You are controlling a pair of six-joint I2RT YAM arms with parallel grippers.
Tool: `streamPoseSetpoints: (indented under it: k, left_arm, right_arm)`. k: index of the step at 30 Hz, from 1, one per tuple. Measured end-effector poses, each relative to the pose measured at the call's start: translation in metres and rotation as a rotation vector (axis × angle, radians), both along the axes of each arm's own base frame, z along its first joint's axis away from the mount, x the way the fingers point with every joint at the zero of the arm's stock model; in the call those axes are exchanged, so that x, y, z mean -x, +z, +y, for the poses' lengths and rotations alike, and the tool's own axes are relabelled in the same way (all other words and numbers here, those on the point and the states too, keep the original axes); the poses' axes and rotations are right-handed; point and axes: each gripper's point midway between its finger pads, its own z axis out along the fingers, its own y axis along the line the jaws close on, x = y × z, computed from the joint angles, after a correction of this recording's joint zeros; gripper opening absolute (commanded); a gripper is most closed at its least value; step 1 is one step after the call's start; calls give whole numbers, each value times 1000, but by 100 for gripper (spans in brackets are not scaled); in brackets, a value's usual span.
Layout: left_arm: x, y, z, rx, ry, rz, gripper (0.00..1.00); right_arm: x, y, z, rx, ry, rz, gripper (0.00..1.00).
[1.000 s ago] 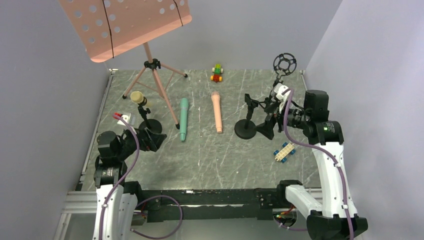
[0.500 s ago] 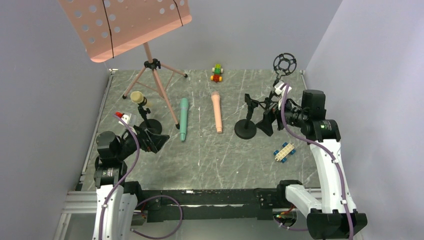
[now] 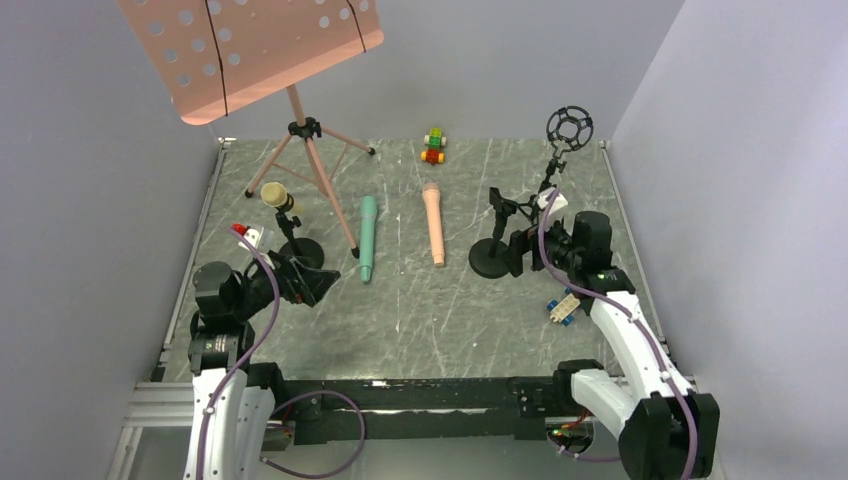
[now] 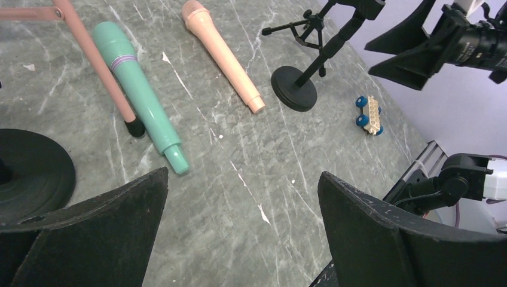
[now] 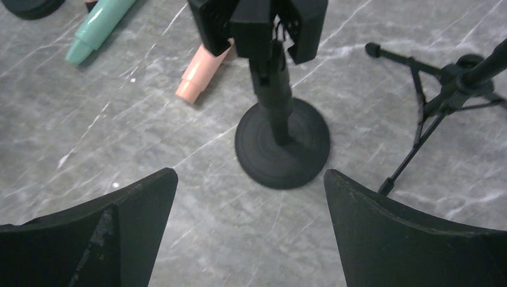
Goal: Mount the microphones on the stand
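Note:
I will next move my right gripper to the left in the top view, onto the empty stand's post under its clip, and close it there. This leaves the empty clip clear.
A teal-green microphone (image 3: 366,238) (image 4: 140,92) and a salmon pink microphone (image 3: 433,223) (image 4: 222,54) lie flat side by side mid-table. A pale yellow microphone (image 3: 275,194) sits in the clip of a small black stand (image 3: 300,250) at the left. An empty black stand (image 3: 491,260) (image 5: 282,143) with a round base carries a clip (image 5: 257,24). My left gripper (image 3: 315,285) (image 4: 243,176) hangs open over bare table, near the teal tail. Just right of the empty stand, my right gripper (image 3: 515,250) (image 5: 250,173) is open, holding nothing.
A pink music stand (image 3: 250,50) on a tripod fills the back left. A thin black tripod (image 3: 568,127) (image 5: 442,95) with a ring mount stands back right. Toy-brick cars sit at the back (image 3: 433,146) and at the right (image 3: 563,305) (image 4: 369,115).
My right arm has dropped and swung in toward the round-base stand, its gripper still open. The left gripper has edged slightly right. The microphones have not moved.

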Motion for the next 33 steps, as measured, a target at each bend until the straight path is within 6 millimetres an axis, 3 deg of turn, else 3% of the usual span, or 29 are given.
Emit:
streamPoseSetpoints:
  k: [4,9,15,26,33]
  left_arm:
    - [0,-1,0,1,-2,5,99]
    - [0,-2,-1,1,-3,8,99]
    - [0,-1,-1,0,-5,6,99]
    - [-1,-2,0,-1,2,7,99]
    - [-1,-2,0,-1,1,8,99]
  right_arm:
    - [-19,-8,6,2,16,-98,100]
    - [-26,-32,19,12,62,-166,95]
    - [-45,-22,30,13,52,-310,87]
    - [-66,2,35,34,-14,-475,53]
    - [-68,-5,36,38,-17,-460,34]
